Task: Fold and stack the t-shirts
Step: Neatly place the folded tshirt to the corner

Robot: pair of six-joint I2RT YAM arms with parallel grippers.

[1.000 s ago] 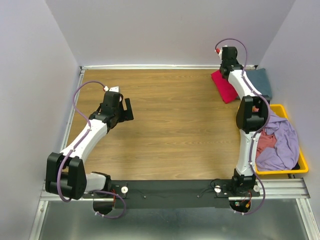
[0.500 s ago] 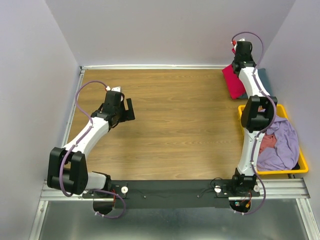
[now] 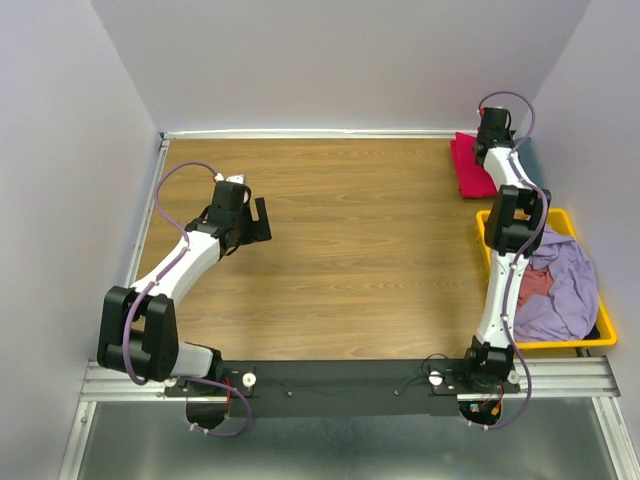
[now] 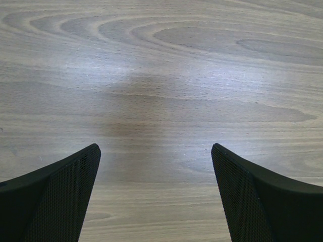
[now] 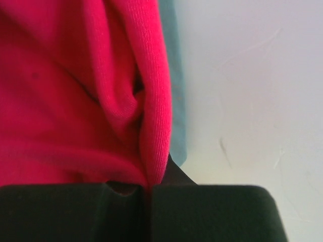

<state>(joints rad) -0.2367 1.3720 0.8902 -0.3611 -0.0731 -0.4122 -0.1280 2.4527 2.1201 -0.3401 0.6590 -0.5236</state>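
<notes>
I will next pull the fold of the crimson-pink t-shirt toward the side by the bin with my right gripper, then open the gripper over the blue-grey t-shirt (image 5: 176, 101).
The crimson-pink t-shirt (image 3: 466, 166), folded, lies in the table's far right corner. My right gripper (image 3: 491, 134) reaches over its far end. In the right wrist view this gripper (image 5: 149, 189) is shut on a fold of the crimson cloth (image 5: 75, 101). A sliver of the blue-grey t-shirt (image 5: 176, 101) shows beside it, against the wall. The lavender t-shirt (image 3: 566, 292) and a pinkish one (image 3: 529, 284) lie bunched in the bin. My left gripper (image 3: 257, 220) hovers open over bare wood on the left (image 4: 156, 147), with nothing between its fingers.
The yellow bin (image 3: 592, 341) stands at the right edge, next to the right arm. Lavender walls close in the table at the back and on both sides. A black rail (image 3: 340, 380) with both arm bases runs along the near edge.
My right arm has carried the crimson t-shirt to the right and back into the far corner, over the blue-grey one. The left arm has barely moved.
</notes>
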